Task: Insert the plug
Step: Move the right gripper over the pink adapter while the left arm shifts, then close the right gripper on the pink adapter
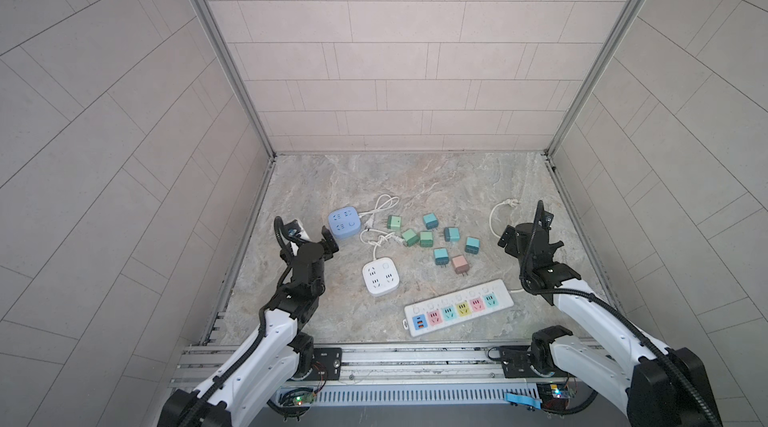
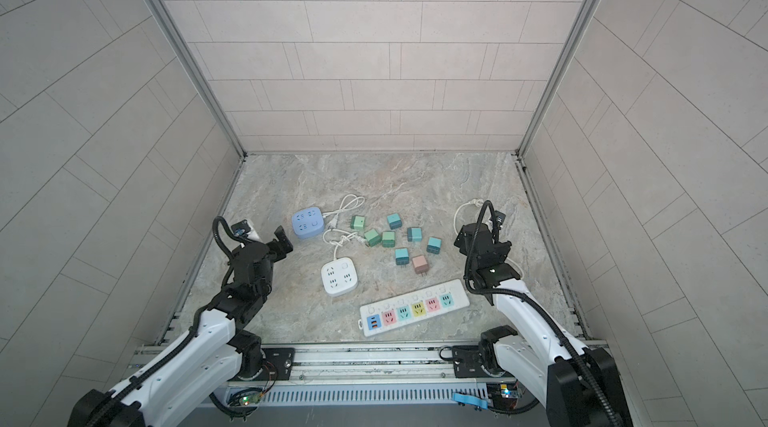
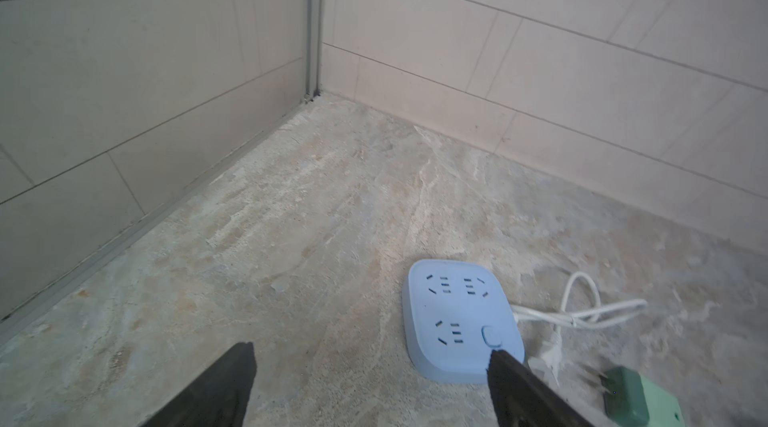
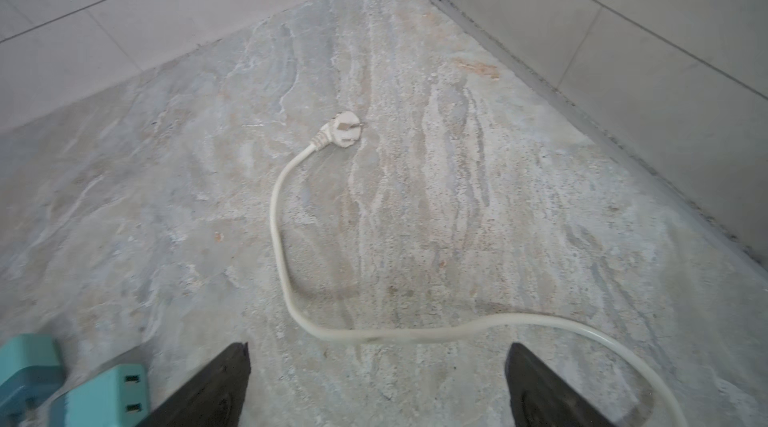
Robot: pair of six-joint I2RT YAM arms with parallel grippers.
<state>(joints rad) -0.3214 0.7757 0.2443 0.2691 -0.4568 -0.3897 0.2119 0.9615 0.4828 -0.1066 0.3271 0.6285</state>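
My right gripper moves from the cord toward the middle of the table next and lowers around the pinkish-brown plug's sides. That plug lies loose nearest the power strip (image 1: 457, 306).
Several small cube plugs lie loose mid-table in both top views: green ones (image 1: 410, 237), teal ones (image 1: 451, 234) and a pink one (image 1: 460, 263). A blue square socket block (image 1: 344, 223) and a white one (image 1: 380, 276) sit left of them. A long white power strip (image 1: 457, 306) with coloured outlets lies in front. My left gripper (image 1: 311, 240) hovers open just left of the blue block (image 3: 457, 317), holding nothing; a green plug (image 3: 631, 400) lies beside it. My right gripper (image 4: 379, 346) stands open over the strip's white cord (image 4: 282, 238), empty, with teal plugs (image 4: 104, 396) beside it.
The strip's cord ends in a white wall plug (image 4: 343, 134) lying on the stone top near the back right. Thin white cords (image 1: 380, 207) loop between the two square blocks. Tiled walls close in the left, back and right sides.
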